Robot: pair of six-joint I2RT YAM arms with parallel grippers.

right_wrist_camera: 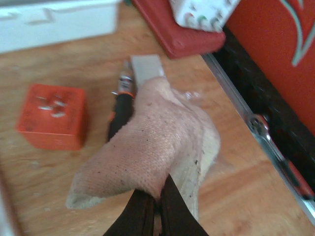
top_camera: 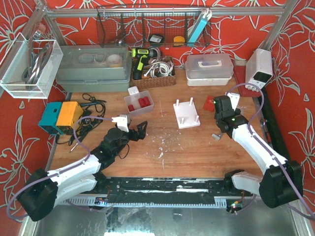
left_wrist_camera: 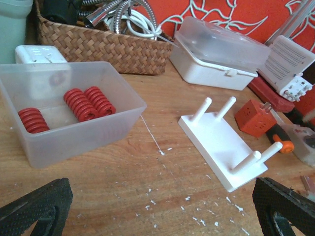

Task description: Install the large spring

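I next need to move my right gripper down away from the white base plate and release the glove partly over the clear plastic bag on the table below the gripper, to its right in the top view.
Three red coil springs (left_wrist_camera: 81, 104) lie in a clear plastic bin (left_wrist_camera: 74, 142), which also shows in the top view (top_camera: 139, 103). A white base plate with four upright pegs (left_wrist_camera: 224, 147) lies to the right of the bin and also shows in the top view (top_camera: 186, 115); its pegs are bare. My left gripper (top_camera: 140, 129) is open and empty, low over the wood in front of the bin, its pads (left_wrist_camera: 34, 206) wide apart. My right gripper (right_wrist_camera: 157, 204) is shut on a beige knitted glove (right_wrist_camera: 157, 142), right of the plate in the top view (top_camera: 224, 105).
An orange cube (right_wrist_camera: 53, 116) and a black-and-orange screwdriver (right_wrist_camera: 120, 105) lie by the glove. A wrench (right_wrist_camera: 275, 147) lies in the right-hand rail. A wicker basket (top_camera: 155, 73), a white lidded box (top_camera: 209, 69) and a grey tote (top_camera: 93, 69) stand at the back. A teal-and-yellow box (top_camera: 61, 116) sits at the left.
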